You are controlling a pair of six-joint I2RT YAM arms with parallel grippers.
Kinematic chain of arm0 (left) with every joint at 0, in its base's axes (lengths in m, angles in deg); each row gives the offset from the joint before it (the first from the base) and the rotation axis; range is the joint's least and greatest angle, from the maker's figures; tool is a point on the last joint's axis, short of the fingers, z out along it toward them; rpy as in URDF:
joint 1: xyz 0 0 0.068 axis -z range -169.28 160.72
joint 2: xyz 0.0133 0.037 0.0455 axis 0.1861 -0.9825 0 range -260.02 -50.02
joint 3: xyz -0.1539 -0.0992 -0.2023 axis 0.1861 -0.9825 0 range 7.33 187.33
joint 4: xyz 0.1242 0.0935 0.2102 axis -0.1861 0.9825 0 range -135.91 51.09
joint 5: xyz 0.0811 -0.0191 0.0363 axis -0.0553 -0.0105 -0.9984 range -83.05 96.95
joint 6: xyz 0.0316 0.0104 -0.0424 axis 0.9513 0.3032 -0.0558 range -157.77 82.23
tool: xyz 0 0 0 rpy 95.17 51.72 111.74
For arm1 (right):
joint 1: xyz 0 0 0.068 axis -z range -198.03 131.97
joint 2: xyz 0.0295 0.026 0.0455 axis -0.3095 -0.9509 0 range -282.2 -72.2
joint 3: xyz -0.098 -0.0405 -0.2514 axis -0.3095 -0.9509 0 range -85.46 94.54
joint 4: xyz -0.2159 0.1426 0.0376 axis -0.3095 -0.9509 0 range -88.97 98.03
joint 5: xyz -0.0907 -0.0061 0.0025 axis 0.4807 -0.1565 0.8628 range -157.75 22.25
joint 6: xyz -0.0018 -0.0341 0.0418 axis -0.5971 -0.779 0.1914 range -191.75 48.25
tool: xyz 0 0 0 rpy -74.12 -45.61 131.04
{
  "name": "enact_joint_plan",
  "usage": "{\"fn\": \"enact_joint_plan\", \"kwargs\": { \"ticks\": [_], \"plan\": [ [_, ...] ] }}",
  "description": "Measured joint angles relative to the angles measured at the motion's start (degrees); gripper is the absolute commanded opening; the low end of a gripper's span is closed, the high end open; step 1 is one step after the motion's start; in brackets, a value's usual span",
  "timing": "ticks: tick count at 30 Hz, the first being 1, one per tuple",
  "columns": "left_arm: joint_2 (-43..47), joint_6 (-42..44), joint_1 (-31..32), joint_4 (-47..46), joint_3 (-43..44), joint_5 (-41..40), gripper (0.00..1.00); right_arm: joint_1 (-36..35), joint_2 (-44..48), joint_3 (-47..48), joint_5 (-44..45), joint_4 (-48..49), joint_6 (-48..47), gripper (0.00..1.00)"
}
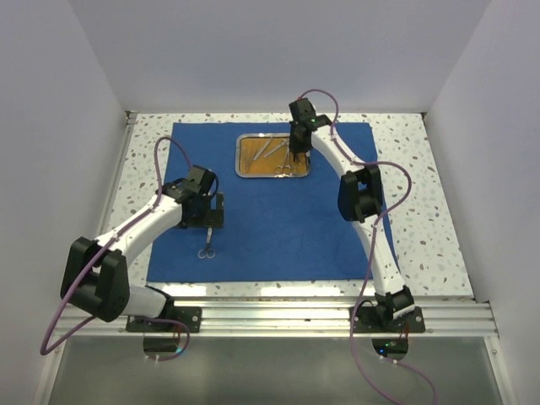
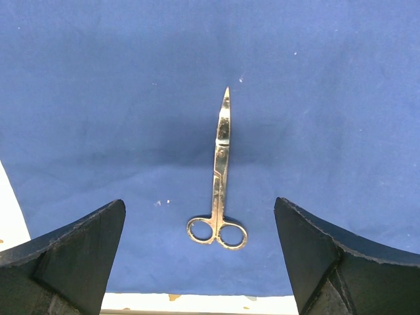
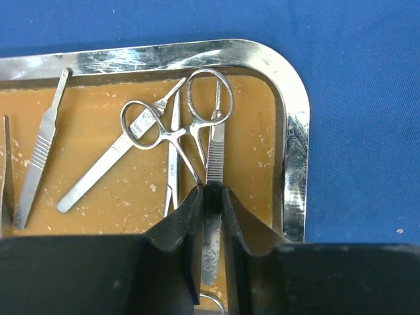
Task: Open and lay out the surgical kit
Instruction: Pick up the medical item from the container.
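Note:
The robot's right gripper will next lift from the tray [image 1: 239, 157], carry the instrument back and go down to release it, because the bare cloth beside the scissors is back from the gripper.
The royal-blue cloth [image 1: 278, 228] lies spread flat. The steel tray [image 1: 239, 157] with an orange-brown inside sits at its far middle. Silver scissors [image 1: 207, 247] lie on the cloth at the near left; in the left wrist view the scissors [image 2: 220, 172] lie between and ahead of my fingers. My left gripper [image 1: 213, 216] is open and empty just above them [image 2: 199, 205]. My right gripper [image 1: 297, 150] is down in the tray [image 3: 295, 131], shut [image 3: 211, 194] on a flat silver instrument with a ribbed grip [image 3: 215, 147]. Ring-handled forceps [image 3: 172, 125] lie beside it.
Two more flat silver instruments [image 3: 41, 147] [image 3: 98, 172] lie in the tray's left part. Speckled tabletop [image 1: 413, 194] shows around the cloth. The cloth's near edge [image 2: 197, 294] is close to the scissors' rings. White walls enclose three sides.

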Motion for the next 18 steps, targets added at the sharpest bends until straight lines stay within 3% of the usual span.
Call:
{"fn": "enact_joint_plan", "kwargs": {
  "ticks": [2, 18],
  "plan": [
    [-0.31, 0.13, -0.22, 0.0, 0.0, 0.02, 0.99, 0.02, 0.02, -0.07, 0.02, 0.15, 0.5, 0.0],
    [-0.94, 1.11, -0.35, -0.22, 0.0, 0.02, 0.99, -0.07, 2.25, -4.07, 1.09, 2.38, 0.61, 0.0]
  ]
}}
